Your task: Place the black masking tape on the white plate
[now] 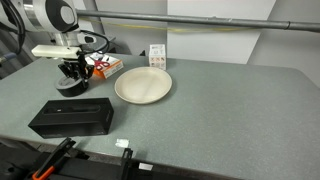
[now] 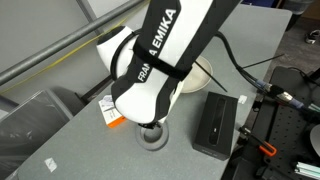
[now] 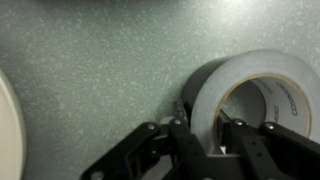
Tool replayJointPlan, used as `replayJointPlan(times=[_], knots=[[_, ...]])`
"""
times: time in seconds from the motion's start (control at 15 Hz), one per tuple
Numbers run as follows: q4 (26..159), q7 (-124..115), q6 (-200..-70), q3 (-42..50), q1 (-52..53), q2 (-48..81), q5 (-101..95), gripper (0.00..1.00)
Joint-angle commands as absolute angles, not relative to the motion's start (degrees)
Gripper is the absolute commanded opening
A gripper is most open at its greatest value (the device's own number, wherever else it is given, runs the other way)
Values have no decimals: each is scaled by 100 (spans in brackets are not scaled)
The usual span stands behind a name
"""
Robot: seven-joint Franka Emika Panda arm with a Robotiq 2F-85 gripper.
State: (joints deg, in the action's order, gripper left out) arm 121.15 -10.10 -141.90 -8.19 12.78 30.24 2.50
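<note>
I will next lift the tape [image 3: 235,85] over the white plate, then lower it inside the plate's rim.
The black masking tape [image 3: 235,85] is a grey-black roll lying flat on the grey table, below the arm in both exterior views [image 1: 72,87] [image 2: 153,138]. My gripper [image 3: 208,135] stands over it, one finger inside the ring and one outside, shut on the roll's wall. The tape still rests on the table. The white plate [image 1: 125,90] lies to one side of the tape, apart from it. It is partly hidden behind the arm in an exterior view [image 2: 203,72], and only its rim shows at the left edge of the wrist view [image 3: 5,130].
A long black rectangular box [image 1: 72,118] [image 2: 218,122] lies near the table's front edge. An orange-and-white packet [image 1: 105,66] [image 2: 110,108] lies close behind the tape. A small white carton [image 1: 157,55] stands behind the plate.
</note>
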Motion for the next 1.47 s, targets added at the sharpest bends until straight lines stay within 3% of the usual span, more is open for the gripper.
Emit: replayJointPlan(times=[0.0,0.4,0.73,1.4], knots=[[12543,-863,-14138,-766,856,2125,626,5],[12837,-1033,-13865,-105,106,1377,988,7],[12517,-1490,-13625,536,-236,1993,805,7],[11777,-2092,-13487,748,-275,3123,865,7]])
